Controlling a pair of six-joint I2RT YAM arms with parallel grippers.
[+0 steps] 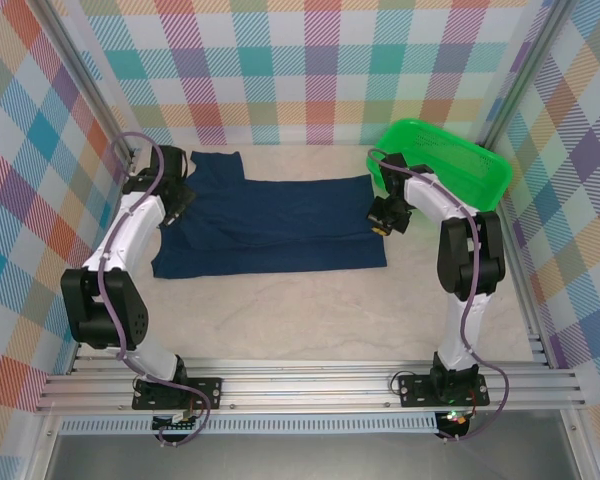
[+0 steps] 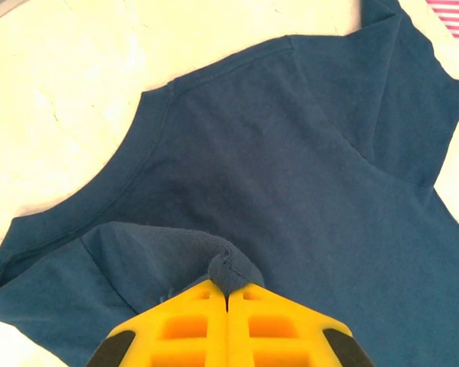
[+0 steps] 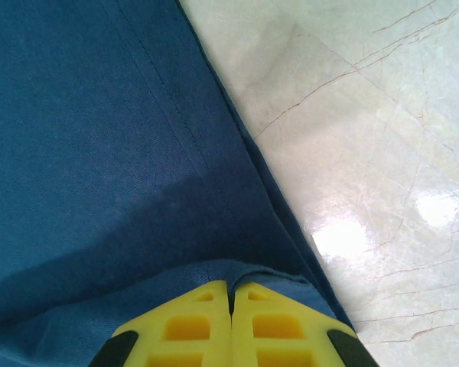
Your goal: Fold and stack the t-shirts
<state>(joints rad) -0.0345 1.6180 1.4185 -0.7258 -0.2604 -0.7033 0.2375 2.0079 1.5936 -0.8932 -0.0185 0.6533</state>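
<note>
My left gripper lowers slightly onto the shirt's chest [image 1: 193, 211] [image 2: 269, 260] just below its fingertips next and releases the near sleeve, since the sleeve is already folded over.
A dark navy t-shirt [image 1: 270, 225] lies spread on the table, folded lengthwise, with one sleeve sticking out at the back left. My left gripper [image 1: 177, 203] is at the shirt's left end, shut on a pinch of its fabric [image 2: 228, 269] near the collar [image 2: 130, 149]. My right gripper [image 1: 384, 221] is at the shirt's right end, shut on the hem [image 3: 237, 277] near its corner. In both wrist views the yellow fingers [image 2: 191, 321] [image 3: 187, 325] press together with cloth bunched at their tips. No print shows on the shirt.
A green mesh basket [image 1: 460, 165] stands at the back right, just behind the right arm. Bare pale marble table [image 1: 300, 320] stretches in front of the shirt. Checked walls close in the left, back and right sides.
</note>
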